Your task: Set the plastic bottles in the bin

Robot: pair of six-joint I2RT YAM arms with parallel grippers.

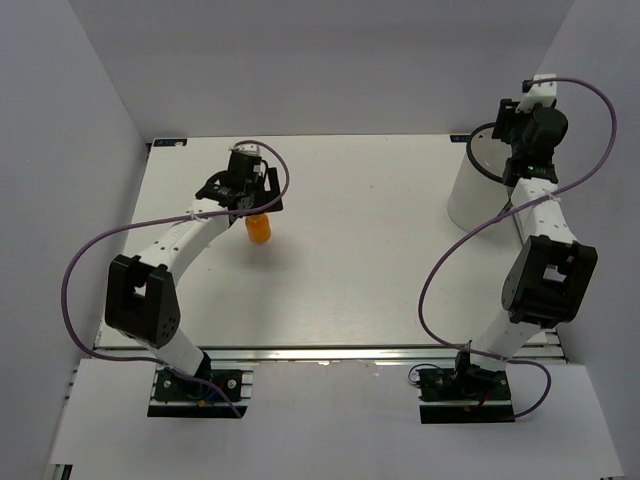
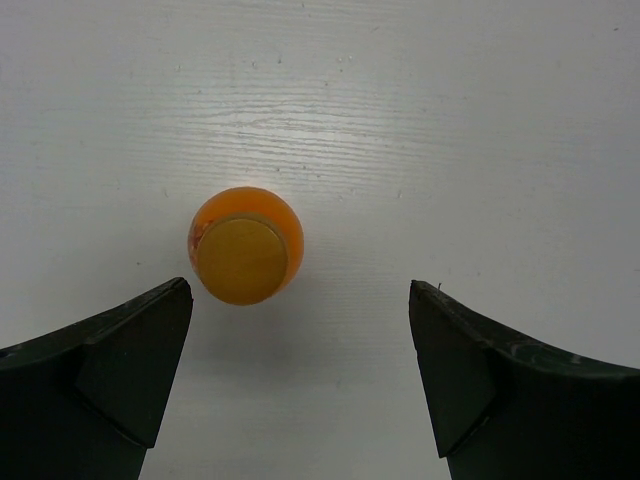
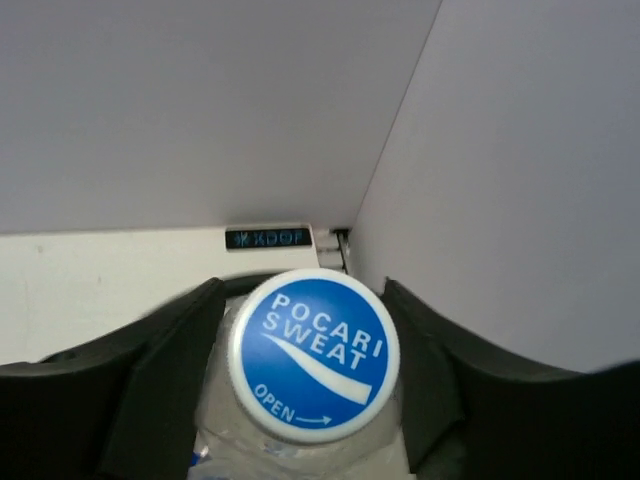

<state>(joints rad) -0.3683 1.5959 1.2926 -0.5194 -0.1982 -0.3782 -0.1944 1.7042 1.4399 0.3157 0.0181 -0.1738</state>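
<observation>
I should next move my left gripper down with its fingers open around the orange bottle's cap (image 1: 257, 217) (image 2: 241, 260) and close on it, because the bottle is standing upright with its cap facing up.
A stubby orange plastic bottle (image 2: 245, 245) stands upright on the white table, and from above I look straight down on its cap. My left gripper (image 2: 300, 290) hovers over it, open wide. The bottle sits just ahead of the fingertips, nearer the left finger (image 2: 130, 360), and touches neither. From the top camera the orange bottle (image 1: 258, 229) shows just below the left gripper (image 1: 254, 203). My right gripper (image 3: 313, 352) is shut on a clear plastic bottle with a blue-and-white cap (image 3: 313, 355). In the top view the right gripper (image 1: 515, 125) is raised over the tall white bin (image 1: 472, 195) at the back right.
White enclosure walls (image 1: 90, 120) close in on the left, back and right. The back-right corner of the table and a small black label plate (image 3: 268, 238) lie just beyond the held bottle. Purple cables (image 1: 95, 245) loop off both arms.
</observation>
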